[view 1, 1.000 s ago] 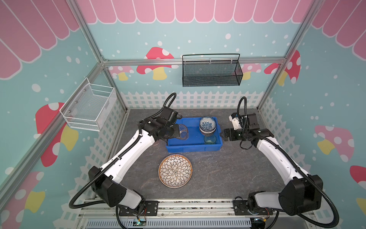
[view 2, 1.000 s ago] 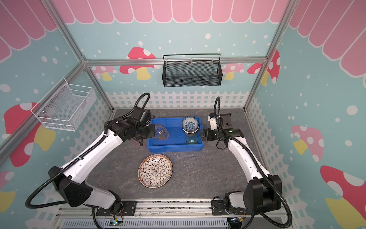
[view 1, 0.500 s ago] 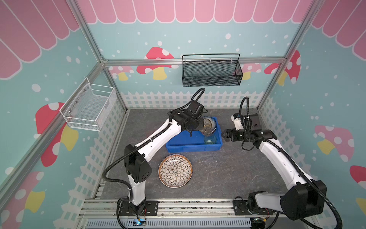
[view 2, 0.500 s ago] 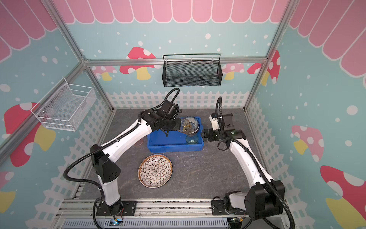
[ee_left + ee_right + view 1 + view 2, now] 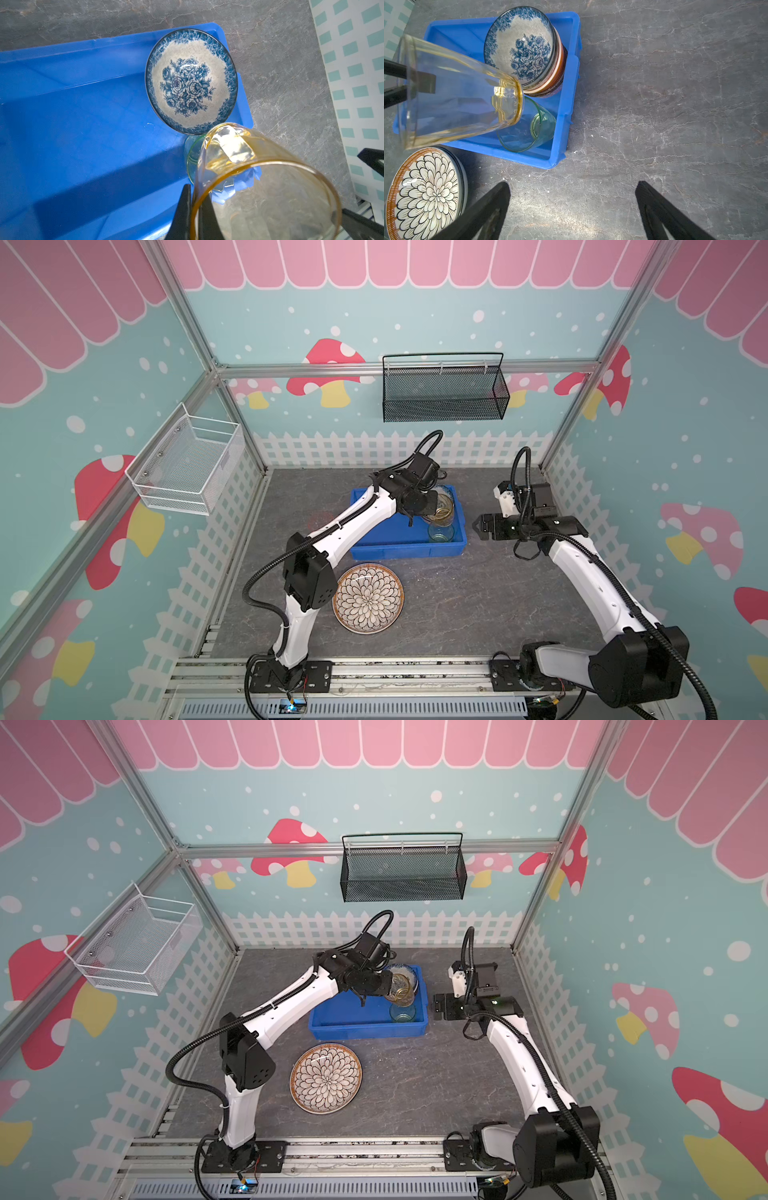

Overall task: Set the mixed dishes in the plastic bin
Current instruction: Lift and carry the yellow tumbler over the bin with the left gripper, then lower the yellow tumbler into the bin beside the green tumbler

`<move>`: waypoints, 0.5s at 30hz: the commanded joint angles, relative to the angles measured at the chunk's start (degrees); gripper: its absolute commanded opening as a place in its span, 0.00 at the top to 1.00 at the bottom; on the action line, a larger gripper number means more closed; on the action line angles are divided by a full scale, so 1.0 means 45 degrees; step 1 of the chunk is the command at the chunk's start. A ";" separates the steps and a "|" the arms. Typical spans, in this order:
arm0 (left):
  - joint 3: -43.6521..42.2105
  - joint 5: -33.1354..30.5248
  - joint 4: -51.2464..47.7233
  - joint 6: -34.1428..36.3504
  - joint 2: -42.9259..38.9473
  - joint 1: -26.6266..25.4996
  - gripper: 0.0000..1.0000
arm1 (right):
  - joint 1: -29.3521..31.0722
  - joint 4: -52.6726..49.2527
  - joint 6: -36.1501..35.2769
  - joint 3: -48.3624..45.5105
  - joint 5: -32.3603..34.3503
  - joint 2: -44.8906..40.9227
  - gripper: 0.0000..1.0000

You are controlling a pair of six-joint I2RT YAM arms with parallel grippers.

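My left gripper is holding the amber cup and will next lower the cup's base into the opening of the green cup (image 5: 441,531) (image 5: 196,159), then let go, because the green cup is upright and empty.
My left gripper (image 5: 194,188) is shut on the rim wall of the translucent amber cup (image 5: 259,176), one finger inside and one outside. It holds the cup tilted on its side over the right end of the blue plastic bin (image 5: 395,541). The cup's base (image 5: 508,99) hangs just above an upright green cup (image 5: 527,128) in the bin's front right corner. A stack of small bowls, the top one with blue flowers (image 5: 523,45), fills the back right corner. The petal-pattern plate (image 5: 368,598) lies on the table in front of the bin. My right gripper (image 5: 573,185) is open and empty, right of the bin.
A black mesh basket (image 5: 442,393) hangs on the back wall and a white wire basket (image 5: 187,466) on the left wall. The left part of the bin floor (image 5: 83,114) is bare. Grey tabletop (image 5: 675,104) stretches right of the bin under my right gripper.
My left arm has swung from the bin's left end to its right end with the amber cup. The cup now hangs tilted over the green cup. The right arm has moved slightly to the right, away from the bin.
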 commanded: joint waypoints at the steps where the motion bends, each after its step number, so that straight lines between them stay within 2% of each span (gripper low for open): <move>1: 0.0652 0.0194 -0.0409 0.0403 0.0354 -0.0180 1.00 | -0.0100 -0.0144 -0.0261 -0.0186 0.0048 -0.0083 0.02; 7: 0.1439 -0.0064 -0.1222 0.0750 0.0886 -0.0366 1.00 | -0.0144 -0.0049 -0.0275 -0.0226 -0.0038 0.0009 0.02; 15: 0.1410 -0.0188 -0.1389 0.0761 0.1078 -0.0409 1.00 | -0.0183 -0.0005 -0.0336 -0.0343 -0.0106 0.0091 0.02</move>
